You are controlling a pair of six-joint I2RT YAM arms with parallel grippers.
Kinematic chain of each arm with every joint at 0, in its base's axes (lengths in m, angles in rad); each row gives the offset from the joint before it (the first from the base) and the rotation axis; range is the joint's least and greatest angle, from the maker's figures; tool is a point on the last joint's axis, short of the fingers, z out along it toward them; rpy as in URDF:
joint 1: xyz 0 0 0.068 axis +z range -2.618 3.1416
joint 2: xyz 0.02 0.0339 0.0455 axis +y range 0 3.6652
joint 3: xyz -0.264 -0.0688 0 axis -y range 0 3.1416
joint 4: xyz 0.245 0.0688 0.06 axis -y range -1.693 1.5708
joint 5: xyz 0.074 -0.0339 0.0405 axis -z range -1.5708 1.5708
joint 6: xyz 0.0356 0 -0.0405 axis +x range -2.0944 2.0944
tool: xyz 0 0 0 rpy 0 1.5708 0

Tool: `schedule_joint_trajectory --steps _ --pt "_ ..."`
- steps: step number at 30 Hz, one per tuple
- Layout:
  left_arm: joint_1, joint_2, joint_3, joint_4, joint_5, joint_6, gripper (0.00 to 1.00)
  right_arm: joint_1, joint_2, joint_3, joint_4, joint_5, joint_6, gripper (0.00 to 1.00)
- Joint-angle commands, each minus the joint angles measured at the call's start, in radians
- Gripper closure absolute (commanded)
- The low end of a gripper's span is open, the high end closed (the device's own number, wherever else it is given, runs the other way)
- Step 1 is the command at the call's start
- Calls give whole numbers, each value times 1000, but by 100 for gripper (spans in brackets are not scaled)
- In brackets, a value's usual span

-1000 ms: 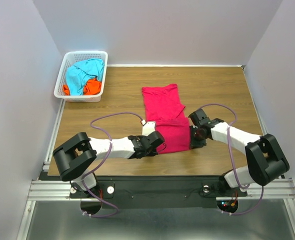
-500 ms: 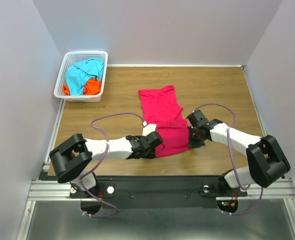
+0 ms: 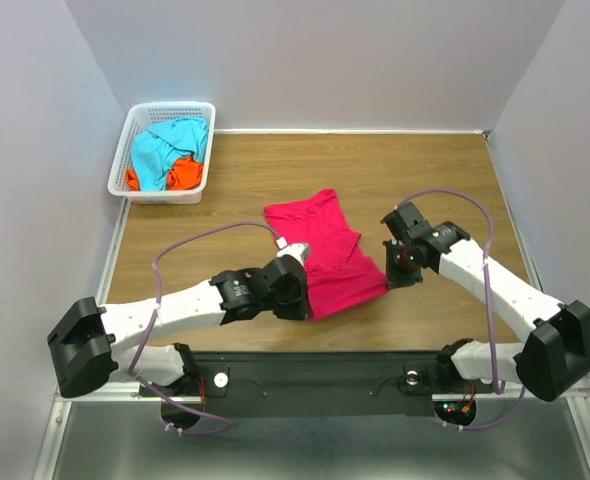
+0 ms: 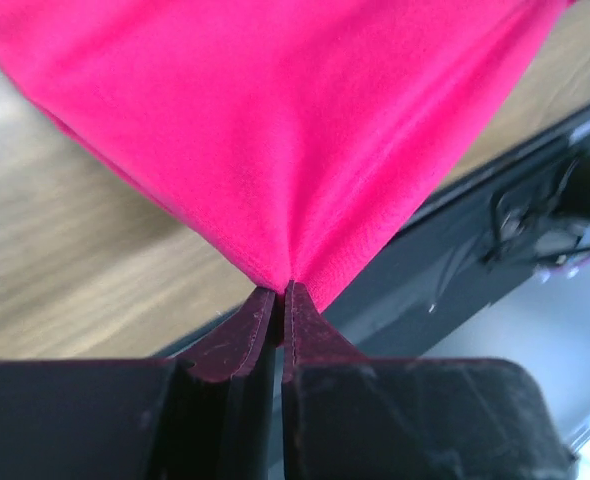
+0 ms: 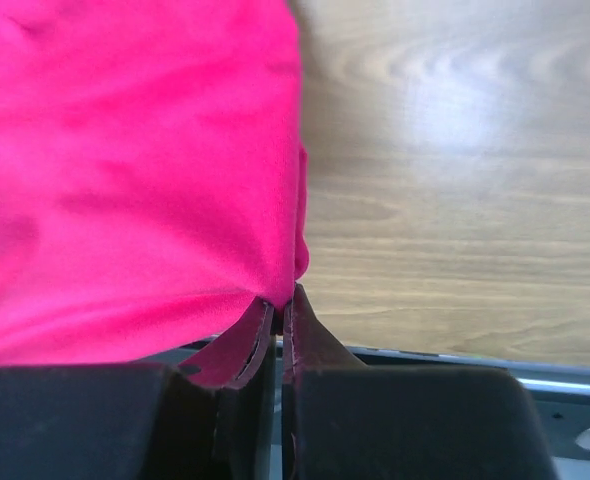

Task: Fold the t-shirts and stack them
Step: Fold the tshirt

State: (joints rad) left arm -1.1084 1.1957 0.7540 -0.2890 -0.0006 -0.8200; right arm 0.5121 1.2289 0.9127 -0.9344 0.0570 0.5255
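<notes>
Next, my right gripper carries the t-shirt's lifted near corner over the t-shirt's far end (image 3: 329, 200) and releases, since that end lies outward, to the left in the top view.
The crimson-pink t-shirt (image 3: 325, 250) lies partly folded in the middle of the table, its near part lifted. My left gripper (image 3: 300, 297) is shut on its near left corner; the left wrist view shows the cloth (image 4: 295, 130) pinched between the closed jaws (image 4: 280, 292). My right gripper (image 3: 393, 268) is shut on the near right corner; the right wrist view shows the cloth (image 5: 135, 170) pinched at the fingertips (image 5: 280, 300). The turquoise-blue t-shirt (image 3: 165, 145) and the orange t-shirt (image 3: 183, 172) lie crumpled in the basket.
The white lattice basket (image 3: 125, 150) stands at the table's far left corner. The wooden table (image 3: 435, 180) has grey walls around it and a black metal rail (image 3: 315, 365) along its near edge.
Both grippers have lifted the shirt's near edge. The shirt has shifted left and skewed; the left arm has stretched out, the right arm has risen.
</notes>
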Motion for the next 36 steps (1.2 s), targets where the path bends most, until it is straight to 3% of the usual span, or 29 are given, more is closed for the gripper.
schedule_joint_trajectory --steps 1,14,26,36 --pt "96 -33 68 -53 56 61 100 -3 62 194 -73 99 -58 99" --pt "407 -24 169 20 157 229 100 -3 348 664 -93 135 -206 99" --pt "567 74 215 76 231 323 100 -3 593 945 -101 156 -274 99" --pt "657 249 297 125 205 410 100 -6 786 1124 -95 173 -306 99"
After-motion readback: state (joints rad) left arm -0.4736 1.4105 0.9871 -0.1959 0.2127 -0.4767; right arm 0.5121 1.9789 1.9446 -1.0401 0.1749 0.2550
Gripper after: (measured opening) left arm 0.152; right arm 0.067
